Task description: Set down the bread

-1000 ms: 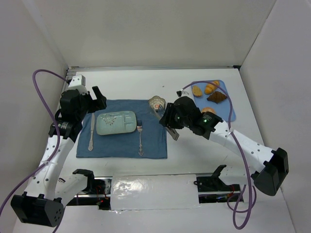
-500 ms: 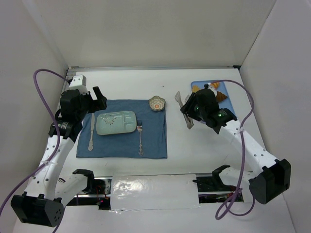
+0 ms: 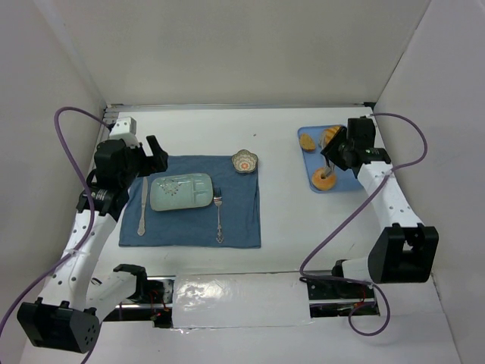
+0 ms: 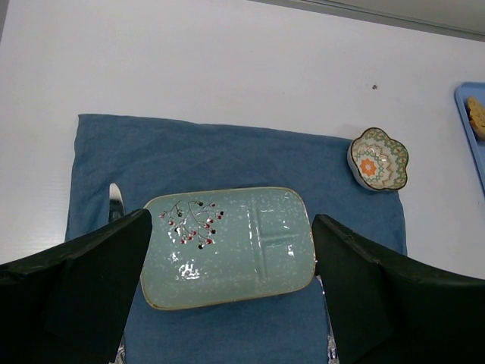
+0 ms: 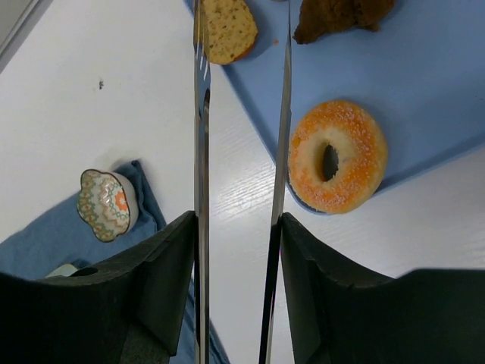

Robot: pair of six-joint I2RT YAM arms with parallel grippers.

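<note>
My right gripper is above the bread (image 3: 307, 141) (image 5: 230, 32), which lies toward the left in the top view. I should lower my gripper to that side next and close the tong blades around the bread.
The bread (image 3: 307, 141) is a small golden bun at the back left of the blue tray (image 3: 358, 179). It also shows at the top of the right wrist view (image 5: 227, 26). My right gripper (image 3: 342, 152) hovers over the tray, shut on metal tongs (image 5: 201, 152). The two tong blades point toward the bread and are apart with nothing between them. My left gripper (image 3: 151, 155) is open and empty above the pale green plate (image 4: 227, 246).
A ring donut (image 5: 337, 155) and a brown croissant (image 5: 341, 15) lie on the tray (image 5: 432, 83). A patterned bowl (image 3: 245, 161) stands at the blue cloth's back right corner. A knife (image 3: 142, 205) and a fork (image 3: 219, 216) flank the plate (image 3: 180, 191).
My right arm has swung from beside the patterned bowl to the right and back, over the blue tray, carrying the tongs. The left arm has not moved.
</note>
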